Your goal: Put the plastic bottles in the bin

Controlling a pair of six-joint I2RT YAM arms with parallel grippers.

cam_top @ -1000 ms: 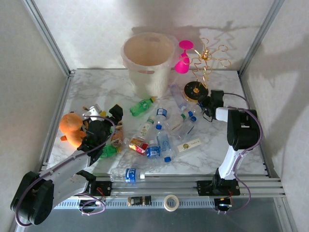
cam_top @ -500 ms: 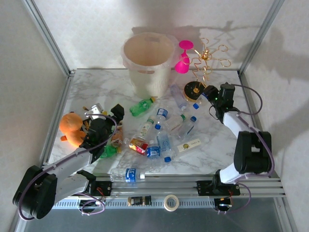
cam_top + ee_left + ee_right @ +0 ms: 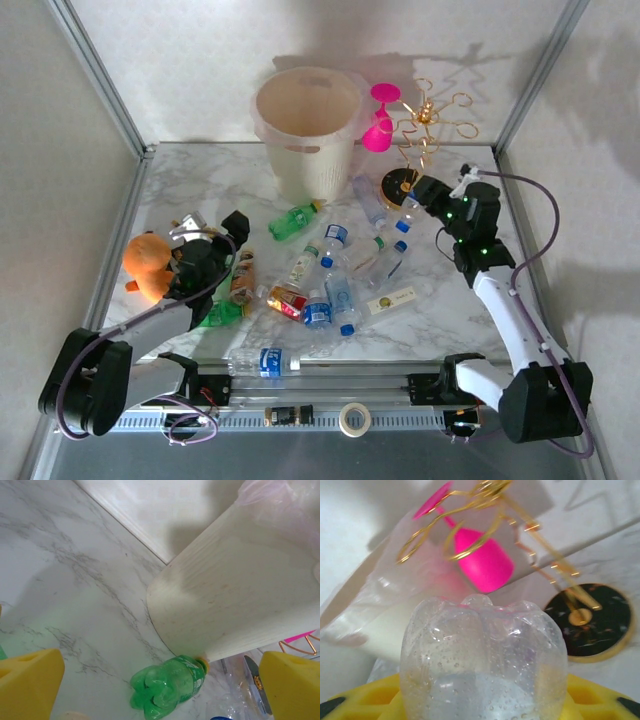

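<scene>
My right gripper lifts the clear bottle next and carries it outward over the bin's opening (image 3: 308,103), since the bin's tall rim stands above the tabletop.
The bin (image 3: 305,130) stands at the back of the table, and its cream wall (image 3: 240,595) rises ahead in the left wrist view. Several plastic bottles (image 3: 330,280) lie scattered in the middle. A green bottle (image 3: 293,220) lies beside the bin's foot. In the left wrist view this green bottle (image 3: 170,687) lies ahead, between the yellow fingers. My left gripper (image 3: 215,230) is open and holds nothing. My right gripper (image 3: 422,195) is shut on a clear bottle (image 3: 482,660) next to the gold stand, and that bottle's base points forward.
An orange plush toy (image 3: 145,262) lies just left of my left gripper. A pink goblet (image 3: 380,120) and a gold wire stand (image 3: 425,130) on a black base (image 3: 587,617) are right of the bin. One clear bottle (image 3: 265,360) lies at the front rail.
My right arm has risen, lifting the clear bottle it already held up from beside the gold stand's base. My left gripper has crept slightly farther from the front edge, still open.
</scene>
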